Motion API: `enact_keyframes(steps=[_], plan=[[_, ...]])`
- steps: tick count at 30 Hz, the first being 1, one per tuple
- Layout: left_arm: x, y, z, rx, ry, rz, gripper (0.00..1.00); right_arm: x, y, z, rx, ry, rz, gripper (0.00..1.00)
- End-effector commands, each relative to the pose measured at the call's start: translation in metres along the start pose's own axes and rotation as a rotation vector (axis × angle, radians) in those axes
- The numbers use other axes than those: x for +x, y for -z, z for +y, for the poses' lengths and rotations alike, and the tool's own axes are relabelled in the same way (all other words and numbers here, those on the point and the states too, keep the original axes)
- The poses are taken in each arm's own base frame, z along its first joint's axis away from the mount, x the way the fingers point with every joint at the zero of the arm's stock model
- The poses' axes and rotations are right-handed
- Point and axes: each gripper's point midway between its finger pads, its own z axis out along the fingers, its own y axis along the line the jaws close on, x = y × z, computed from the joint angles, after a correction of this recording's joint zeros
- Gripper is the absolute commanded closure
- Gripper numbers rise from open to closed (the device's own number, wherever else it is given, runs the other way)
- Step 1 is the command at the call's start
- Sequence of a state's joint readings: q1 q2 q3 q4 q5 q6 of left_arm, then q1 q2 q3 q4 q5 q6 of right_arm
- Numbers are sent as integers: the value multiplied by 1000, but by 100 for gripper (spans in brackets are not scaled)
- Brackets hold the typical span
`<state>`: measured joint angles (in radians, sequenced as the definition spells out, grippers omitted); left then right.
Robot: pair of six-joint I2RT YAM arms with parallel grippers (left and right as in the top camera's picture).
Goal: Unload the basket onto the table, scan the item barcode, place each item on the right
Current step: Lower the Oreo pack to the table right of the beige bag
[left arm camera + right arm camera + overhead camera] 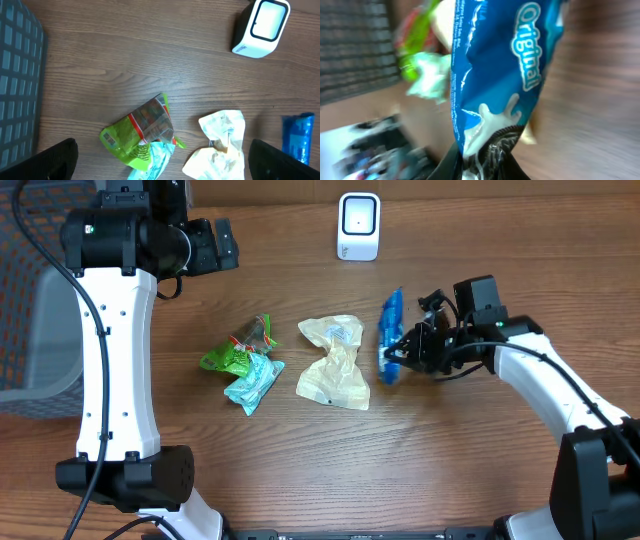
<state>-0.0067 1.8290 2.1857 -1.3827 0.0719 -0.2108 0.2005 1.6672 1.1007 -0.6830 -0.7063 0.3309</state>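
The blue packet (390,335) goes down next as my right gripper turns fingers-down, and it comes free on the bare wood below the gripper, clear of other packets.
A blue cookie packet (390,335) marked "Original" (495,75) is pinched at its lower end by my right gripper (400,352), which is shut on it right of the table's middle. The white barcode scanner (358,226) stands at the back of the table, its window also in the left wrist view (262,25). My left gripper (160,165) hangs high over the left side, wide open and empty, its dark fingertips (45,162) at the frame's lower corners.
A green snack packet (240,350) lies on a teal packet (255,383) left of centre. A cream crumpled packet (335,362) lies mid-table. A grey basket (35,330) sits at the left edge.
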Motion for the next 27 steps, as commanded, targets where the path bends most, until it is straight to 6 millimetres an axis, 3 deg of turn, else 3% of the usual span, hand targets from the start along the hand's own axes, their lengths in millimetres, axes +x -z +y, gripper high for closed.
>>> enact_keyframes(steps=[1, 7, 15, 22, 27], plan=[[-1, 8, -3, 12, 11, -19, 0, -38, 27, -14, 289, 168, -145, 96], [-1, 8, -3, 12, 11, -19, 0, -30, 44, -32, 569, 100, -161, 96], [-1, 8, -3, 12, 11, -19, 0, -16, 55, -55, 782, 36, -180, 96], [-1, 8, -3, 12, 11, -19, 0, -4, 42, -75, 816, 22, -115, 96], [-1, 8, -3, 12, 11, -19, 0, 1, 17, -77, 750, 52, -24, 96]])
